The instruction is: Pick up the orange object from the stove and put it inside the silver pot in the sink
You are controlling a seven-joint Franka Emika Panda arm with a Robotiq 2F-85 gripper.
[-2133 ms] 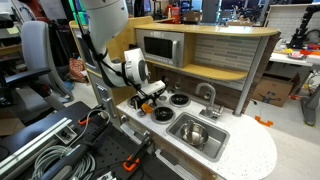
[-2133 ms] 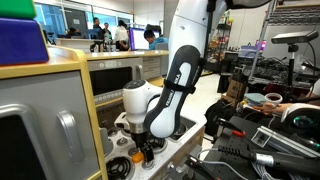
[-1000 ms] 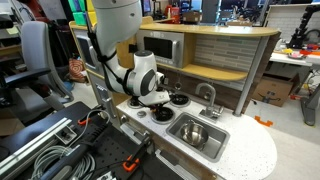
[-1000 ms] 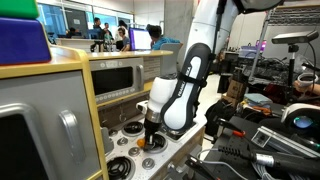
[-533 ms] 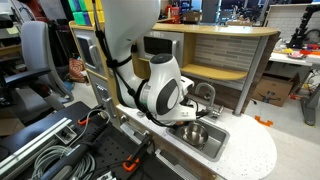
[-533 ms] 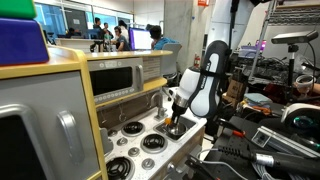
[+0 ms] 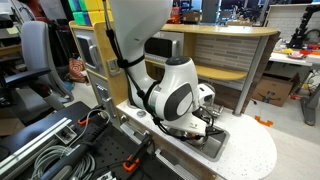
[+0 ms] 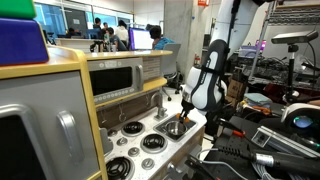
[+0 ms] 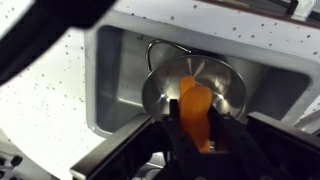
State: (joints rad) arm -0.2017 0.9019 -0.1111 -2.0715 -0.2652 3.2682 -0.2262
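My gripper moves down toward the silver pot's opening (image 8: 177, 129) (image 9: 217, 90) below the orange object next and releases there, since the object still hangs above the silver pot's rim.
In the wrist view my gripper (image 9: 198, 128) is shut on the orange object (image 9: 194, 100), which juts out from between the dark fingers. Directly beneath it lies the silver pot (image 9: 163, 85), standing in the steel sink (image 9: 113, 70). The orange object hangs above the pot's mouth, and I cannot tell whether it touches the pot. In an exterior view the gripper (image 8: 186, 108) points down over the pot (image 8: 176, 128) at the sink end of the counter. In an exterior view the arm's white wrist (image 7: 175, 100) hides the gripper and most of the sink (image 7: 216, 143).
The stove burners (image 8: 149, 143) lie beside the sink on the toy kitchen counter. A faucet (image 7: 208, 95) rises behind the sink, and a microwave (image 7: 160, 47) sits in the back wall. The speckled white countertop (image 9: 50, 100) surrounds the sink.
The arm has swung from the stove burners across to the sink, carrying the orange object in shut jaws. It now hangs over the silver pot.
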